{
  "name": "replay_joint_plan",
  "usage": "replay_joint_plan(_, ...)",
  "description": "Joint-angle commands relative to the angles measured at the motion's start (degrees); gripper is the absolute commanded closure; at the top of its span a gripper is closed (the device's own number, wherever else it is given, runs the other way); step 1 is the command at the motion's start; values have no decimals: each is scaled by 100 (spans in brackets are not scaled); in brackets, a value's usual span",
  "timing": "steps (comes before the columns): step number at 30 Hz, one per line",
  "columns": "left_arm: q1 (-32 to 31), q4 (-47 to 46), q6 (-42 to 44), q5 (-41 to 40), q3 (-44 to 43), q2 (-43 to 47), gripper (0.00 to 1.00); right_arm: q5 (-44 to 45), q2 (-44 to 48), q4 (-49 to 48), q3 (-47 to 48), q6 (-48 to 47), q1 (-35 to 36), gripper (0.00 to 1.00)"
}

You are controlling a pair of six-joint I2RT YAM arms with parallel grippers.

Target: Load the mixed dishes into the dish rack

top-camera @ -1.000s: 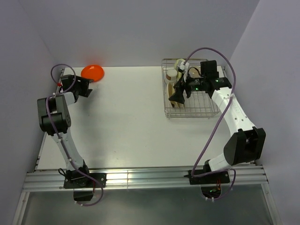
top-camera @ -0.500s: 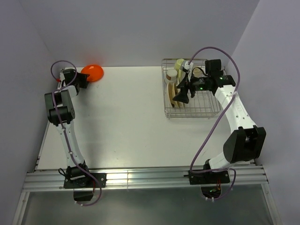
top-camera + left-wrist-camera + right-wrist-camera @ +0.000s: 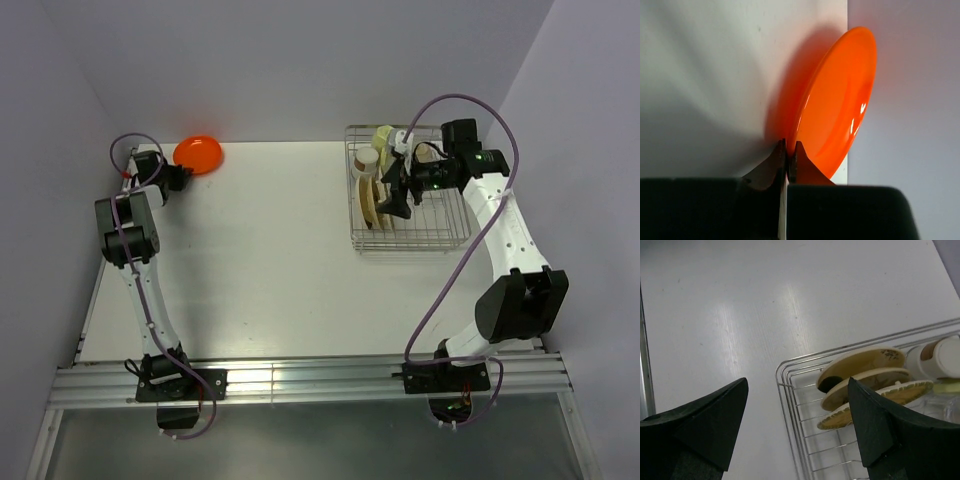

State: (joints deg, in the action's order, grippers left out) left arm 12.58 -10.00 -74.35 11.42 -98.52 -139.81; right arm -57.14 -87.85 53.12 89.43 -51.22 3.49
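Note:
The orange plate's rack-side rim is next for my right gripper, since my left gripper leaves that rim free. My right gripper moves to the left in the top view and closes on it.
The orange plate lies at the table's far left corner against the back wall; in the left wrist view the orange plate fills the middle. My left gripper is shut on its near rim, which is pinched between the two fingers. The dish rack stands at the right. Three plates stand on edge in it: cream with a dark mark, tan, woven. A cream bowl and the pale mug sit behind them. My right gripper hovers open over the dish rack, holding nothing.
The purple back wall runs directly behind the orange plate, and the left wall stands close beside my left arm. A metal rail crosses the near edge by the arm bases. White tabletop spreads between the plate and the rack.
My left gripper reached the orange plate and shut on its rim. My right gripper drew back from the plates in the rack, staying open.

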Motion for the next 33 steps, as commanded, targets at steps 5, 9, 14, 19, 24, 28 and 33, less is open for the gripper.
replay_joint_plan(5, -71, -424, 789, 1089, 1193, 1217, 100, -166, 470, 842, -417, -3921, 239, 10)
replay_joint_plan(9, -194, -485, 1036, 1678, 2412, 2375, 100, 378, 436, -44, -374, -4098, 907, 9)
replay_joint_plan(14, -484, -266, 1256, 2214, 3461, 3608, 100, 1361, 146, -1609, -426, -3404, 2083, 9)
replay_joint_plan(19, -783, -117, 1282, 2637, 4244, 4698, 100, 2057, -416, -2420, -155, -3263, 2937, 8)
replay_joint_plan(24, -959, 191, 1361, 2945, 4490, 5296, 100, 2515, -610, -2586, 84, -3429, 3447, 7)
replay_joint_plan(28, -1099, 279, 1414, 3260, 4482, 5411, 100, 2892, -487, -3028, -14, -3280, 3685, 7)
replay_joint_plan(33, -1214, 68, 1309, 3498, 4657, 5630, 100, 3332, -724, -2667, 57, -3684, 3923, 8)
